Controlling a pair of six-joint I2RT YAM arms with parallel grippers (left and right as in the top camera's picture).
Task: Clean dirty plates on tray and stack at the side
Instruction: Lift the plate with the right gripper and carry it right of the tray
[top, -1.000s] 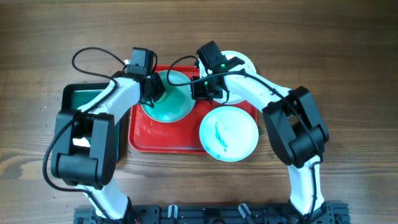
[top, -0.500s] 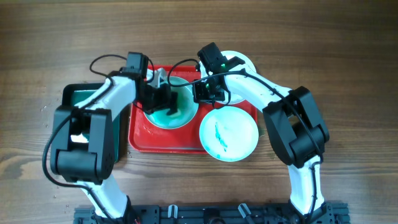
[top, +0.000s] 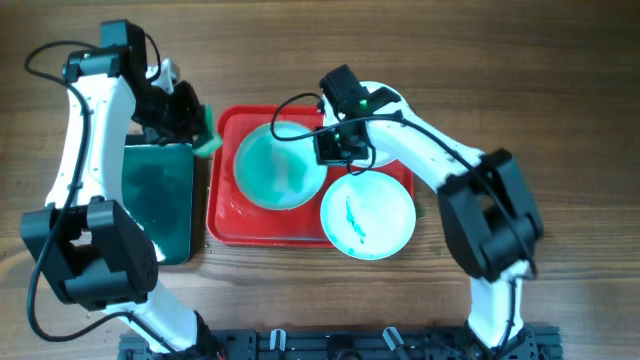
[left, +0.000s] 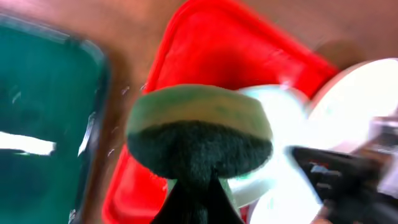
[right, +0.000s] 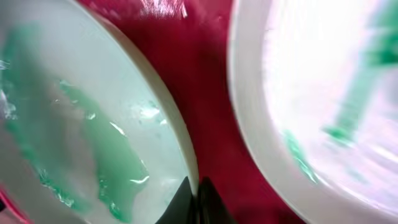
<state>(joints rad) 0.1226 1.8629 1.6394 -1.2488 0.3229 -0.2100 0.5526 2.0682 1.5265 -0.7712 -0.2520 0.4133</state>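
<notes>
Next, my right gripper lifts, moves to the right in the overhead view and lowers to release on the bare tabletop beside the tray, since plates crowd the tray.
The red tray (top: 225, 225) holds a pale mint plate (top: 280, 165) smeared green-teal all over. My right gripper (top: 332, 150) is shut on that plate's right rim; the right wrist view shows the rim (right: 180, 149) pinched between the fingertips (right: 194, 194). A second mint plate (top: 368, 213) with a small teal streak lies at the tray's front right corner and shows in the right wrist view (right: 323, 93). A white plate (top: 392, 100) lies behind the right arm. My left gripper (top: 200, 135) is shut on a green sponge (left: 199, 127), held over the red tray's left edge (left: 211, 50).
A smaller black tray with a green inside (top: 160, 200) sits left of the red tray and shows in the left wrist view (left: 43, 112). Wooden table surrounds both trays. The right arm reaches across the back right of the red tray.
My left gripper has lifted the sponge off the smeared plate and swung it left to the red tray's left edge. The right gripper has stayed on the plate's rim.
</notes>
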